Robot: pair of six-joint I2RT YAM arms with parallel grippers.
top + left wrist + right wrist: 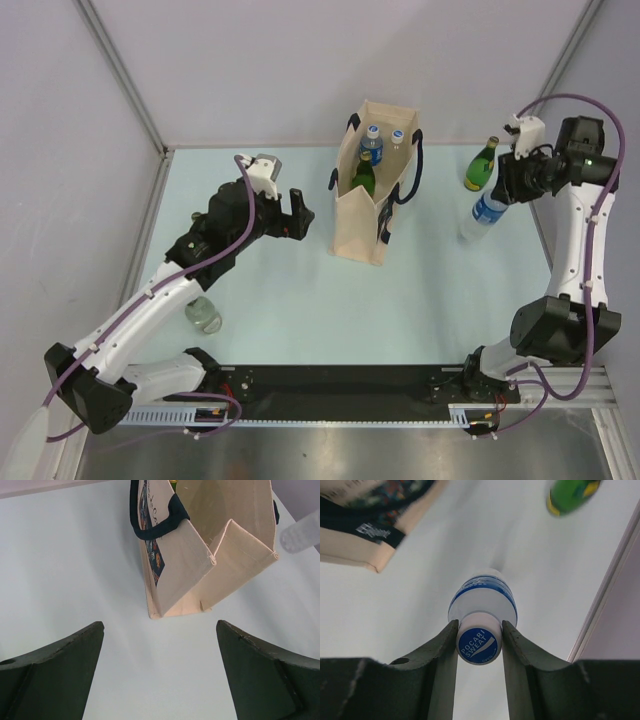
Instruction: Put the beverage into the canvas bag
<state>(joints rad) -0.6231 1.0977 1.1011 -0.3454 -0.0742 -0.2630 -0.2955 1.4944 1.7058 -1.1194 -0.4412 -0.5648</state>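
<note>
My right gripper should next lift over the bag's opening, lower the clear bottle into the empty space beside the green one inside and let it go, since that space is free.
The beverage is a clear Pocari Sweat bottle [484,213] with a blue label and a blue-topped cap [478,645]. My right gripper [480,626] is shut on its cap and neck, and the bottle [482,596] hangs tilted below the fingers at the table's right side. The beige canvas bag [372,215] with navy handles stands upright in the middle, its mouth open. Inside it are two blue-capped bottles [372,143] and a green one [364,178]. My left gripper [300,212] is open just left of the bag [200,565], nothing between its fingers [75,655].
A green bottle [481,165] with a yellow label stands at the back right, close to my right gripper, and shows blurred [570,495] in the right wrist view. A clear bottle [203,313] stands under my left arm. Grey walls enclose the table on three sides.
</note>
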